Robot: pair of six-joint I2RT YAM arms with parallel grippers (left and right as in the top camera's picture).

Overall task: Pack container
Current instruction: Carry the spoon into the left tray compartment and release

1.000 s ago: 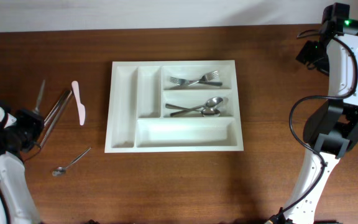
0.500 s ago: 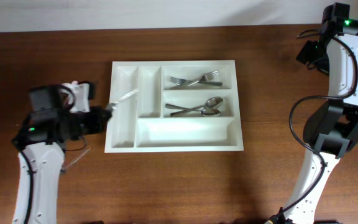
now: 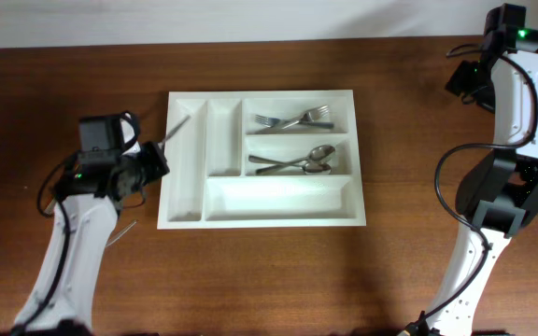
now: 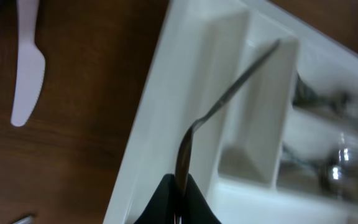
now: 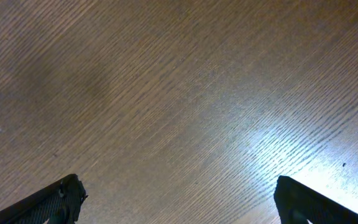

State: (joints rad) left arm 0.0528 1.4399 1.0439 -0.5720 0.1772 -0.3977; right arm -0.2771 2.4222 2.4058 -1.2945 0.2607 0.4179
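Observation:
I will move my left gripper to the right in the overhead view and down into the tray's narrow section nearest the knife (image 3: 185, 173). I will let go of the utensil there because that section is empty.
The white cutlery tray (image 3: 278, 199) lies mid-table. Its upper right compartment holds forks (image 3: 294, 120) and the one below holds spoons (image 3: 299, 163). Its two narrow upright compartments and the long bottom one hold nothing. My left gripper (image 3: 154, 157) is at the tray's left edge, shut on a metal utensil (image 3: 177, 129). In the left wrist view the gripper (image 4: 179, 208) pinches the utensil (image 4: 229, 93), whose handle slants up over the tray's (image 4: 160, 106) narrow compartments. My right gripper (image 3: 465, 79) is raised at the far right, open and empty over bare wood (image 5: 179, 205).
A pale pink plastic knife (image 4: 27, 68) lies on the wood left of the tray; the left arm hides it from overhead. A thin metal handle (image 3: 126, 228) shows beside the left arm. The right arm's base (image 3: 512, 196) stands at the right.
My left arm came in from the table's left edge to the tray with the metal utensil in its jaws. The utensil now slants over the tray's left compartments. The right arm has not moved.

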